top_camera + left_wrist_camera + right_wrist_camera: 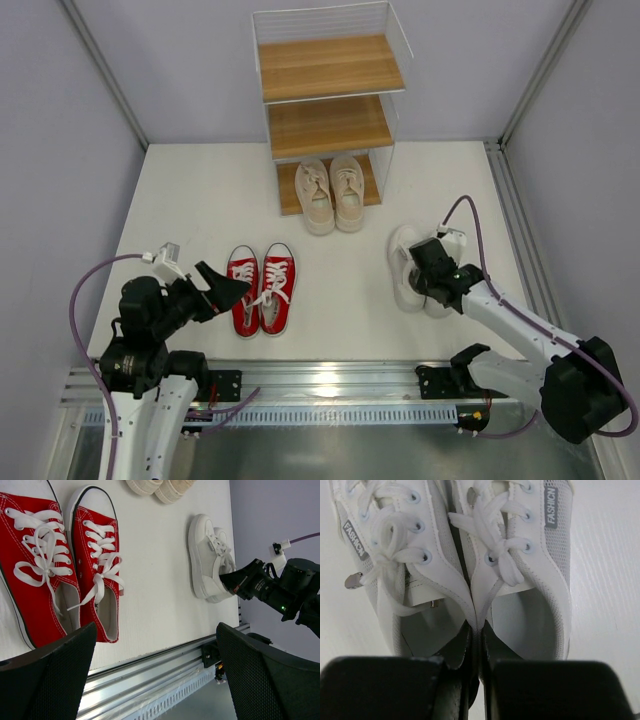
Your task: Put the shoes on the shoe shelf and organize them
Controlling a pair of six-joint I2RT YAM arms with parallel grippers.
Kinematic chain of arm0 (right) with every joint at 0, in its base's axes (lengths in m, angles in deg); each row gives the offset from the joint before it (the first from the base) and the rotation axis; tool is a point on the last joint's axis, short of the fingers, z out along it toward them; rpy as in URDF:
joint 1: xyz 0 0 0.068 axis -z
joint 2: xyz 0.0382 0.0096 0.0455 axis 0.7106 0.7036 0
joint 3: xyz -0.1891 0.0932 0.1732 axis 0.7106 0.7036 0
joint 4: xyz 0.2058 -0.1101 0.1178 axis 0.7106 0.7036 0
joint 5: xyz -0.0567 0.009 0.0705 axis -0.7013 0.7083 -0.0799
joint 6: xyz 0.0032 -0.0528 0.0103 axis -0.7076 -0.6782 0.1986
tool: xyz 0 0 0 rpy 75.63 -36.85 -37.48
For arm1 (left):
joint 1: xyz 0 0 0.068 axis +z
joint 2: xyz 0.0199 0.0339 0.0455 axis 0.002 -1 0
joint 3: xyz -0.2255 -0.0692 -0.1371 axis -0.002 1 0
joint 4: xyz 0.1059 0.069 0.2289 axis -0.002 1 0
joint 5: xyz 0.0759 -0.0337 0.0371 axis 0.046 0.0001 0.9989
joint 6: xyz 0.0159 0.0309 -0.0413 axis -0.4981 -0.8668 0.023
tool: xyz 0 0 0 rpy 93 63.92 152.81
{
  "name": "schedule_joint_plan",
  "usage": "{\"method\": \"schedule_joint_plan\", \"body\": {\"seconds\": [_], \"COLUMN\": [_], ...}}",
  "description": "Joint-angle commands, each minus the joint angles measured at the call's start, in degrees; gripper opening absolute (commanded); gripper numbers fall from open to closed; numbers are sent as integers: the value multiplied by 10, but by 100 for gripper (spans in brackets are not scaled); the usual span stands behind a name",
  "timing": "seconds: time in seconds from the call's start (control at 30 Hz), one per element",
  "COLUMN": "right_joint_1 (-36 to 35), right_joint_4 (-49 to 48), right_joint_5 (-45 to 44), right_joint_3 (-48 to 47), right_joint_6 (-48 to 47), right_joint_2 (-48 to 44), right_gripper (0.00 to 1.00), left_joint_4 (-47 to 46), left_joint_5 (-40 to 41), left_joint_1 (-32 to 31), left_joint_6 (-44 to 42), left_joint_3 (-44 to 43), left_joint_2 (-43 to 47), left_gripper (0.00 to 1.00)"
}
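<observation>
My right gripper needs to go up and carry the white pair (406, 265) outward onto the shelf's middle board (332, 128) to let go of it there, because the beige pair is on the lowest board.
The shoe shelf (330, 66) stands at the back. A beige pair (332, 192) sits on its lowest board, heels sticking out over the floor. The red pair (262, 290) lies side by side at front left, toes pointing away. My left gripper (225, 290) hovers open just left of it, holding nothing; the left wrist view shows the red shoes (95, 555) beyond the gripper (157, 675). My right gripper (420, 272) is shut on the white pair (406, 265), one finger inside each shoe. The right wrist view shows the touching inner collars (476, 615) pinched together in the gripper (477, 645).
An aluminium rail (320, 385) runs along the near edge of the white floor. Grey walls with metal posts close in both sides. The shelf's top board (330, 66) and middle board (328, 125) carry nothing. The right arm (270, 587) shows in the left wrist view.
</observation>
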Motion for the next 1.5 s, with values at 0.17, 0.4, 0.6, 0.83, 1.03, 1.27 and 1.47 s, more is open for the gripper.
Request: {"method": "schedule_joint_plan", "body": {"seconds": [0.17,0.4,0.6,0.83,1.03,1.27,1.47], "right_joint_1": [-8,-121,-180,-193,-201,-200,-197], "right_joint_4": [37,56,27,-31,-34,-21,-20], "right_joint_5": [72,81,57,30,-35,-121,-154], "right_joint_3": [-68,-186,-326,-487,-633,-759,-844], "right_joint_6": [-63,-99,-142,-218,-253,-255,-257], "right_joint_2": [-122,-165,-61,73,183,296,366], "right_gripper": [4,4,4,4,4,4,4], "left_joint_4": [-29,-44,-49,-39,-31,-16,5], "left_joint_5": [-13,-13,-12,-3,2,4,9], "left_joint_1": [0,0,0,0,1,0,1], "left_joint_6": [1,6,8,3,-2,-7,-17], "left_joint_3": [-2,0,-2,-7,-11,-17,-31], "left_joint_2": [-2,-9,-10,-5,0,5,7], "left_gripper": [100,100,100,100,100,100,100]}}
